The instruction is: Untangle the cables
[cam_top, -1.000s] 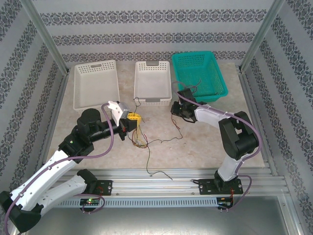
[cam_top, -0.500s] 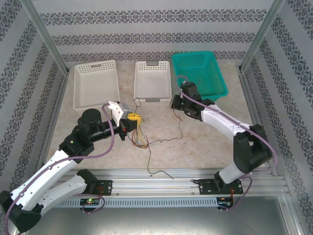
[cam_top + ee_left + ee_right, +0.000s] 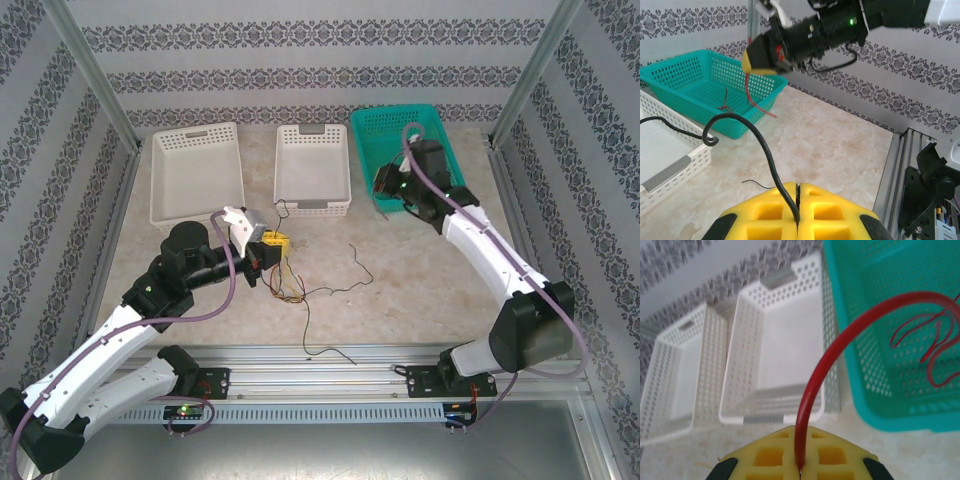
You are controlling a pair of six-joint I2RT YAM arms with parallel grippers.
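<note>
I will move the red cable (image 3: 812,390) outward in my right gripper next. I will then lower it and let it go on the bottom of the teal basket, which already holds red cables.
My left gripper (image 3: 272,246) hangs over the table's middle left, its yellow jaws (image 3: 798,187) shut on a black cable (image 3: 765,150) that curls up and left. Below it, a tangle of red, yellow and dark cables (image 3: 288,285) trails onto the table. My right gripper (image 3: 384,188) sits at the near left corner of the teal basket (image 3: 440,175). It is shut (image 3: 800,430) on a red cable (image 3: 812,390) that arches toward the basket. Two thin red wires (image 3: 935,345) lie inside the basket.
Two white baskets stand at the back: one in the middle (image 3: 312,170) and one on the left (image 3: 196,175). A loose dark wire (image 3: 355,268) lies mid-table and another (image 3: 325,350) reaches the front rail. Metal frame posts border both sides.
The right arm has swung up and a little to the right, beside the teal basket, carrying the red cable. A dark wire has dropped onto the table. The left arm is still.
</note>
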